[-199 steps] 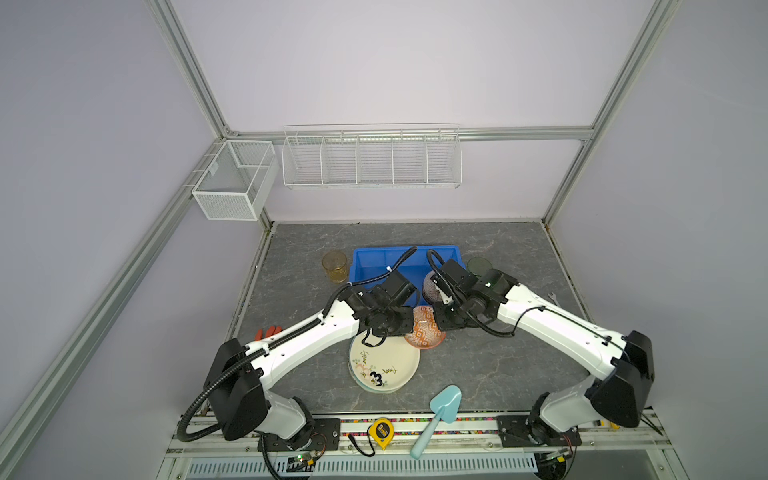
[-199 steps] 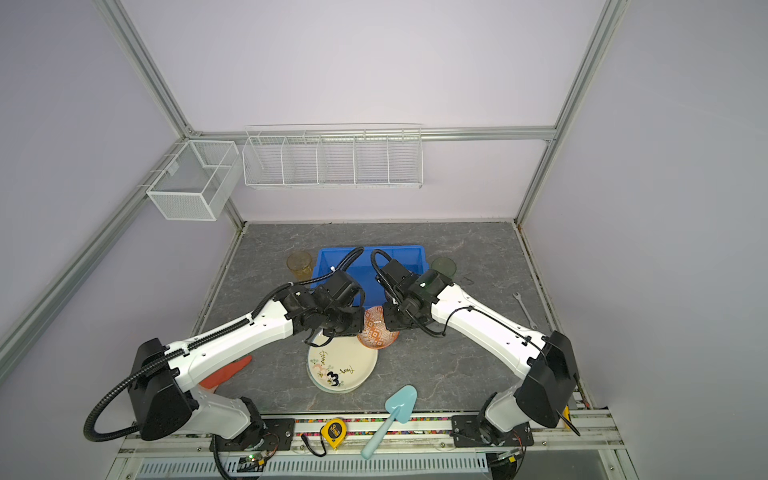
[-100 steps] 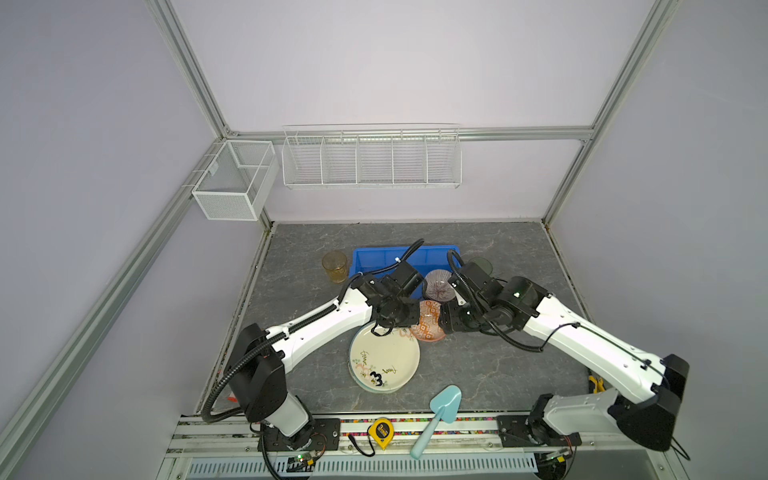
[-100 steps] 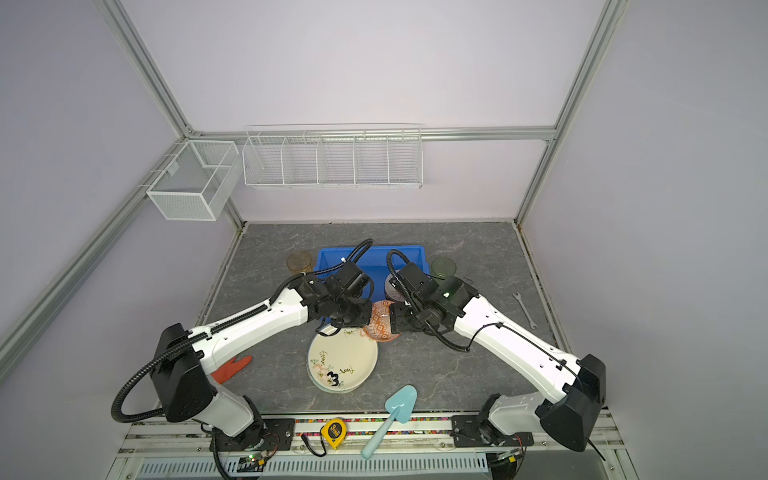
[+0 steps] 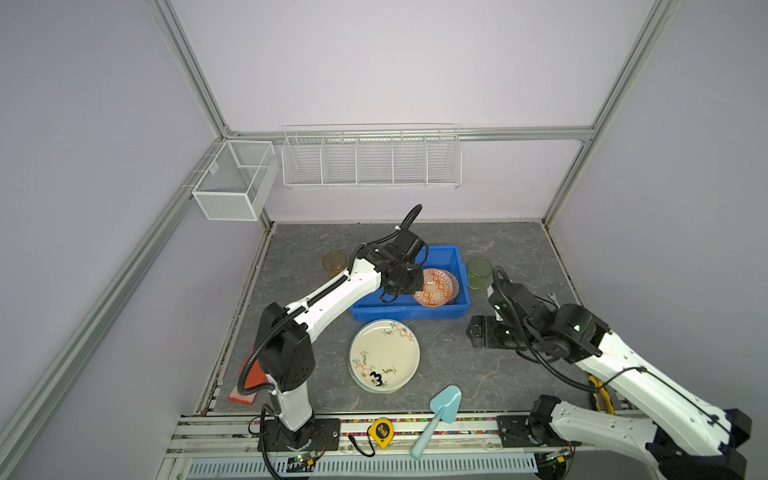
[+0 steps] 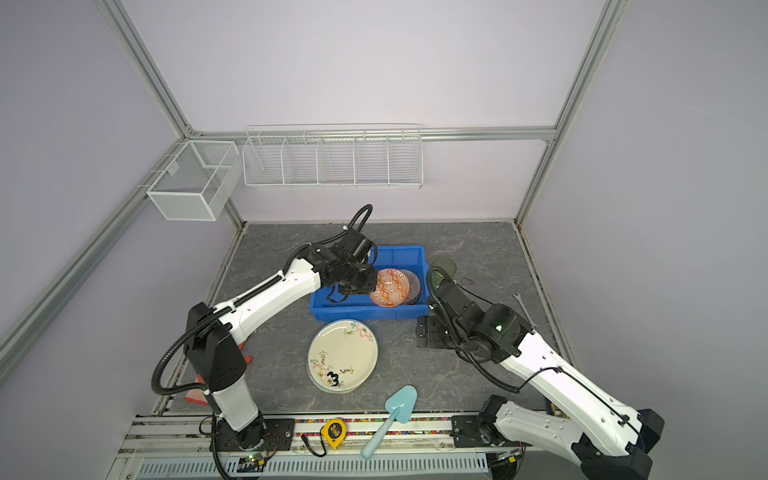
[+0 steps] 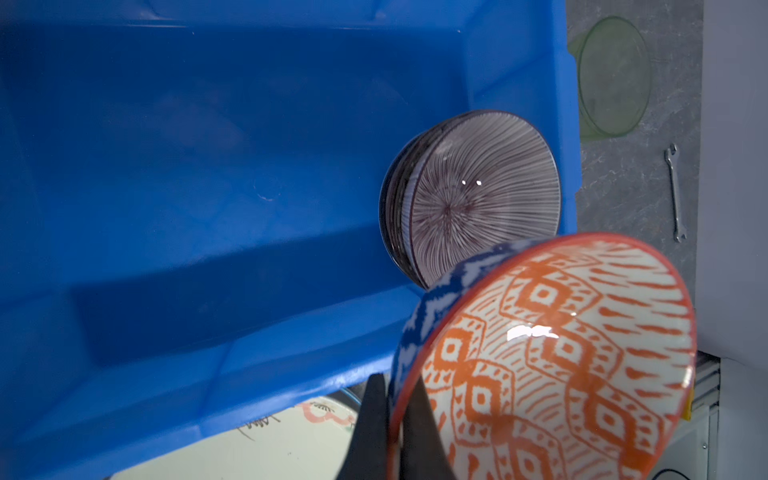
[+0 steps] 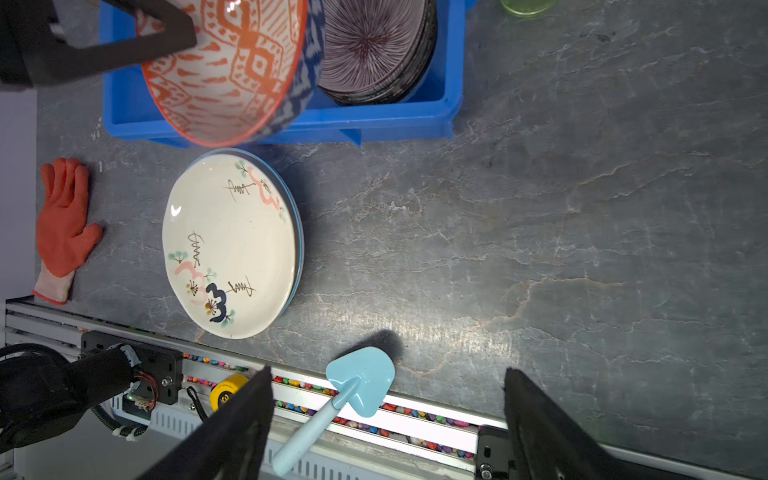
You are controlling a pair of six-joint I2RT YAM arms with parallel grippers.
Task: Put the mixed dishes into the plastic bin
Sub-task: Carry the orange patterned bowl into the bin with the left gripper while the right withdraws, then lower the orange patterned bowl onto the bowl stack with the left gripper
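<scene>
The empty top striped bowl [image 6: 413, 285] [image 7: 484, 192] lies below and outward of my left gripper, which needs to move outward and down to release the bowl nested in it.
My left gripper [image 5: 417, 283] [image 7: 397, 378] is shut on the rim of an orange-patterned bowl [image 5: 434, 287] [image 6: 390, 287] [image 7: 552, 357] [image 8: 224, 70], blue-patterned outside. It holds the bowl tilted over the blue plastic bin [image 5: 440, 252] [image 6: 399, 252] [image 7: 208, 124] [image 8: 395, 120]. Dark striped bowls [image 7: 482, 199] [image 8: 374, 41] lie stacked at the bin's right end. Cream doodled plates [image 5: 384, 355] [image 6: 343, 355] [image 8: 228, 245] sit stacked in front of the bin. An amber cup [image 5: 334, 264] stands left of the bin, a green cup [image 5: 478, 272] [image 6: 442, 268] to its right. My right gripper [image 5: 478, 332] [image 6: 428, 332] [image 8: 386, 372] hangs open and empty, right of the plates.
A teal scoop [image 5: 442, 405] [image 8: 361, 386] and a yellow tape measure [image 5: 382, 430] lie at the front edge. A red glove [image 8: 62, 216] lies at the front left, a wrench [image 5: 552, 297] at the right. White wire baskets [image 5: 370, 158] hang on the back wall.
My right gripper opened, let go of the orange bowl and drew back to the right. My left gripper carried the bowl back from the bin's front edge to over the bin.
</scene>
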